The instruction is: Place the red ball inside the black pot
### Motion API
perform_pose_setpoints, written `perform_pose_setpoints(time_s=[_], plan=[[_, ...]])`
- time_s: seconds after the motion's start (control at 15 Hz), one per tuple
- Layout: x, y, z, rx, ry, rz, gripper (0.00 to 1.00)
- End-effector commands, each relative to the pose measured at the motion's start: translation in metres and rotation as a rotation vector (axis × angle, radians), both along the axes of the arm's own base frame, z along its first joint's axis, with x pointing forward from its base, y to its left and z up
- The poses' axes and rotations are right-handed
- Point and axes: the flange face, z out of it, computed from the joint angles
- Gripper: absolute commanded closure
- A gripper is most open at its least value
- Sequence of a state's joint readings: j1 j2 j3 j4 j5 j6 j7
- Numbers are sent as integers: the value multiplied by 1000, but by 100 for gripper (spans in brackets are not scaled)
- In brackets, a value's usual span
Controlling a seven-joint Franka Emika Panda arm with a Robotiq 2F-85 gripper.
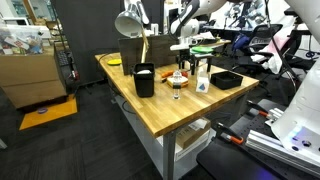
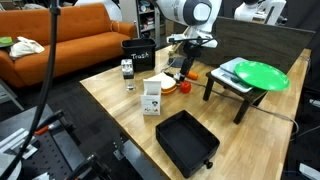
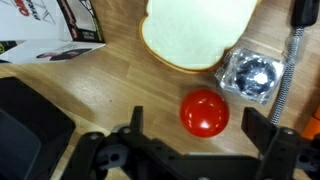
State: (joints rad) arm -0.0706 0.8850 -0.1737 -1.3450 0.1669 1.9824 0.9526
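Observation:
My gripper needs to lower next with an open finger passing each side of the ball, as the red ball (image 1: 184, 73) (image 3: 204, 113) is between its fingers but still below them.
The red ball (image 3: 204, 112) lies on the wooden table, between my open gripper's (image 3: 193, 128) two fingers and a little ahead of them in the wrist view. In an exterior view the ball (image 2: 185, 87) sits right under the gripper (image 2: 187, 70), beside a slice of white bread (image 2: 165, 83). The black pot (image 2: 187, 141), low, wide and squarish, stands empty near the table's front edge, well apart from the ball. It also shows in an exterior view (image 1: 226, 79). The gripper (image 1: 186, 58) hangs low over the table's middle. It holds nothing.
A slice of white bread (image 3: 195, 35) and a shiny clear stand (image 3: 250, 75) lie close beyond the ball. A white carton (image 2: 152, 97), a tall black bin (image 1: 144, 80) and a green plate (image 2: 255, 72) on a raised stand are nearby.

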Motion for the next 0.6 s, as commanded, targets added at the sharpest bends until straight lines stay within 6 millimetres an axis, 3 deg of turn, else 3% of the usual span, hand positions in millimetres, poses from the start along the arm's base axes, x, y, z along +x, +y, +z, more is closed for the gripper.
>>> perform_pose_setpoints(time_s=[0.0, 0.53], plan=[[9, -5, -10, 31, 14, -62, 0], [20, -9, -33, 38, 36, -114, 0]])
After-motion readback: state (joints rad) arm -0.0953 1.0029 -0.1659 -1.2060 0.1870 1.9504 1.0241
